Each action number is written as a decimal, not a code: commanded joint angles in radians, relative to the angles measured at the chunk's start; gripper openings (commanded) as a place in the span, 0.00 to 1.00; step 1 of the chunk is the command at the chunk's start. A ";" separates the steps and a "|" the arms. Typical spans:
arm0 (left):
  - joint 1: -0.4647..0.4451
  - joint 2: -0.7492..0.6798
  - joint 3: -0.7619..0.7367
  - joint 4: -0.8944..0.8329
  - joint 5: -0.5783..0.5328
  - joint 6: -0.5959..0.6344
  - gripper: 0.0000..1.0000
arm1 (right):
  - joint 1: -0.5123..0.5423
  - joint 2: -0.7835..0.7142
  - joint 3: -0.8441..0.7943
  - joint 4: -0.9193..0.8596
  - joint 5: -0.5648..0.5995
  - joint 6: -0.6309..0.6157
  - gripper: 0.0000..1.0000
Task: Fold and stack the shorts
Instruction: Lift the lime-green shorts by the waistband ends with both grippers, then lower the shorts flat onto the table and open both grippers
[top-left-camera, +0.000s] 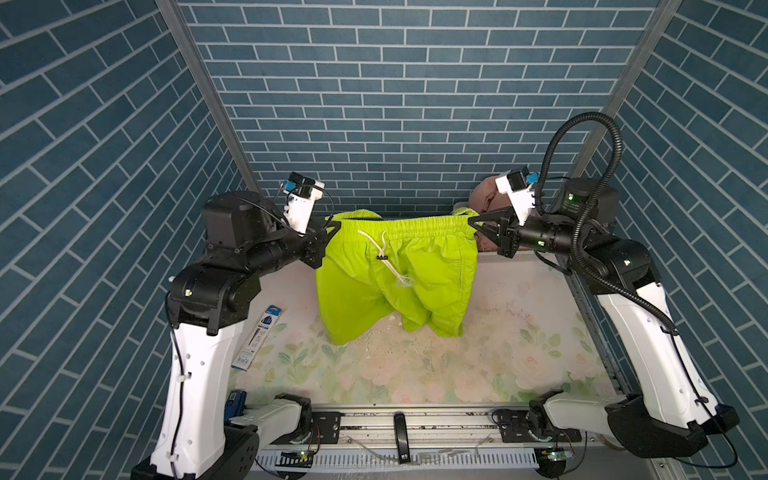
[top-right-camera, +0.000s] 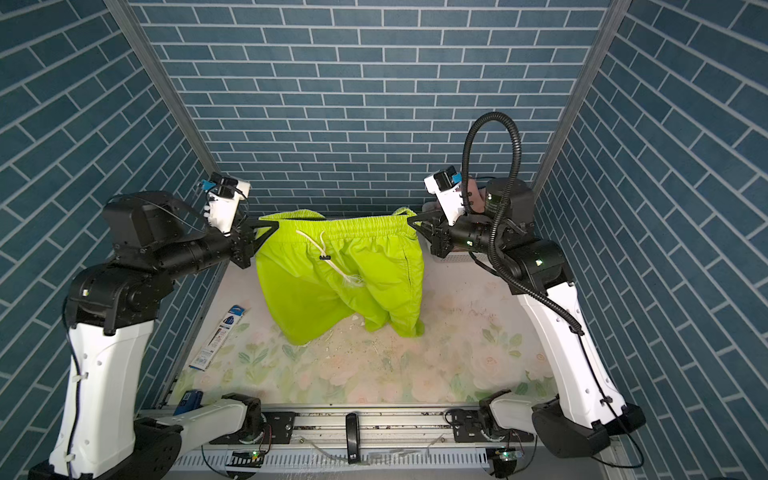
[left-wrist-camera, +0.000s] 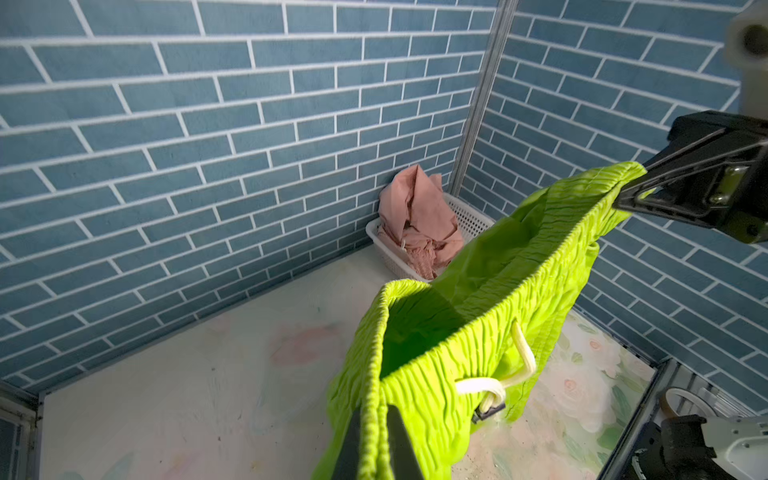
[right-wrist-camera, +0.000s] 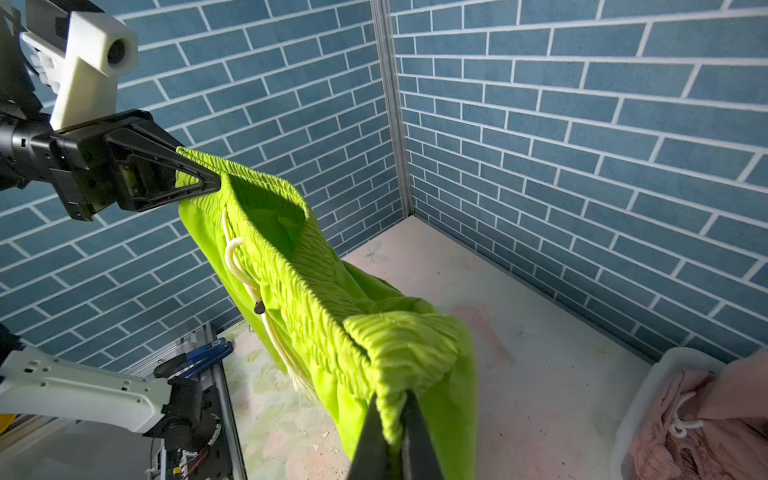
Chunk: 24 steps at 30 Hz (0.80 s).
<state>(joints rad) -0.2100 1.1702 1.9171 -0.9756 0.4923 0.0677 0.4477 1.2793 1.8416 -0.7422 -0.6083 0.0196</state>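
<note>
My right gripper holds its end of the shorts' waistband, and only the leg hems touch the table. It will next lower outward onto the table near the back wall and let go of the waistband there.
The lime green shorts hang spread between my two grippers, waistband up and stretched, leg hems resting on the table. The left gripper is shut on one end of the waistband. At the other end the right gripper is also shut on it. A white drawstring dangles down the front. The salmon pink shorts lie crumpled in the white basket in the back right corner, mostly hidden behind the right arm in both top views.
A floral table cover lies under the shorts, with crumbs of debris near the hems. A blue packet lies along the table's left edge. Blue brick walls close in three sides. A black handle sits on the front rail.
</note>
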 joint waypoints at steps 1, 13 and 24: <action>0.006 -0.017 0.094 -0.064 -0.049 0.051 0.00 | -0.011 0.003 0.087 -0.074 -0.017 -0.008 0.00; 0.007 0.220 0.027 -0.111 -0.426 -0.053 0.00 | -0.015 0.361 0.208 -0.107 0.134 -0.051 0.00; 0.059 0.721 0.026 0.147 -0.594 -0.127 0.00 | -0.015 1.076 0.755 -0.090 0.277 -0.171 0.00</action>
<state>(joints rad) -0.1940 1.8210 1.8748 -0.8764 -0.0006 -0.0135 0.4477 2.2612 2.4561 -0.8433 -0.4297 -0.0795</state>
